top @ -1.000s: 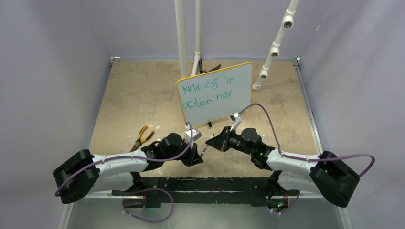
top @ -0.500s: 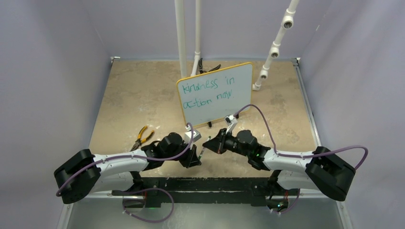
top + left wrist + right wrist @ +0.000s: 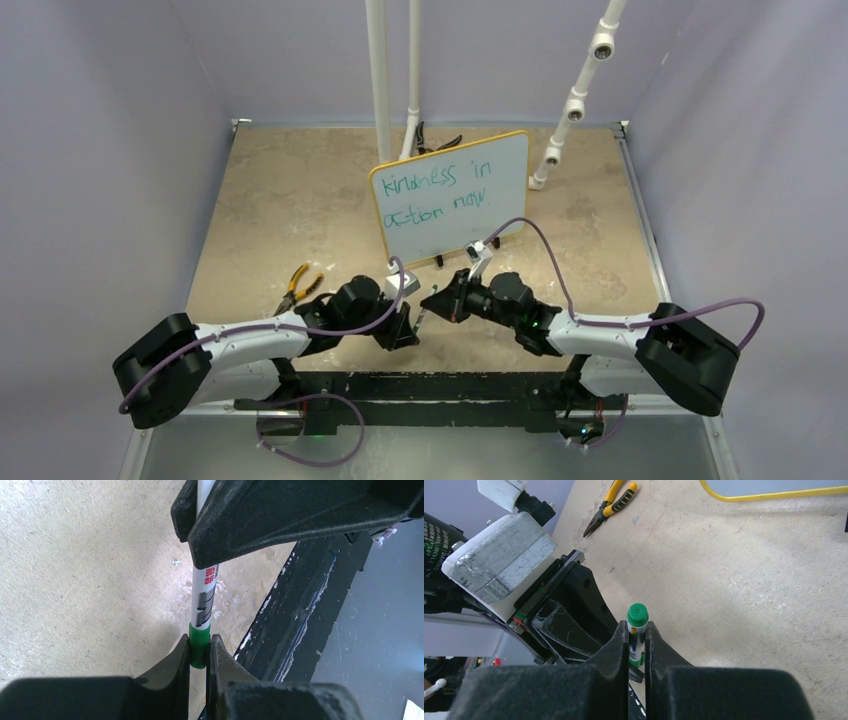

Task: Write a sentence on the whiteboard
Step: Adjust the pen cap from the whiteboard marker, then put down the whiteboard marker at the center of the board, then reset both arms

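The sentence is already on the whiteboard, so my right gripper needs to move away from my left gripper and then lower the pen onto the bare table point(image 3: 446, 338) point(image 3: 769, 625).
The whiteboard point(image 3: 500, 215), white with a yellow-orange frame, stands tilted at mid-table. The sentence point(image 3: 438, 190) on it is teal handwriting, "kindness in action now". A white marker pen point(image 3: 421, 318) with green ends spans between both grippers near the table's front edge. My left gripper point(image 3: 408, 328) is shut on the pen's green end point(image 3: 199, 647), fingers pinching it from both sides. My right gripper point(image 3: 433, 301) is shut on the pen's printed barrel point(image 3: 636, 640), just below its other green end point(image 3: 637, 615). The right gripper's black body point(image 3: 300, 515) hides the upper pen in the left wrist view.
Yellow-handled pliers point(image 3: 297, 283) lie on the table just beyond the left forearm. Dark pliers point(image 3: 436, 144) lie behind the board. White pipes point(image 3: 380, 80) and a jointed pipe point(image 3: 575, 100) rise at the back. A black rail point(image 3: 300, 615) borders the table's near edge.
The right arm has slid left, bringing its gripper closer to the left gripper. The left arm has barely moved, and both grips stay shut.
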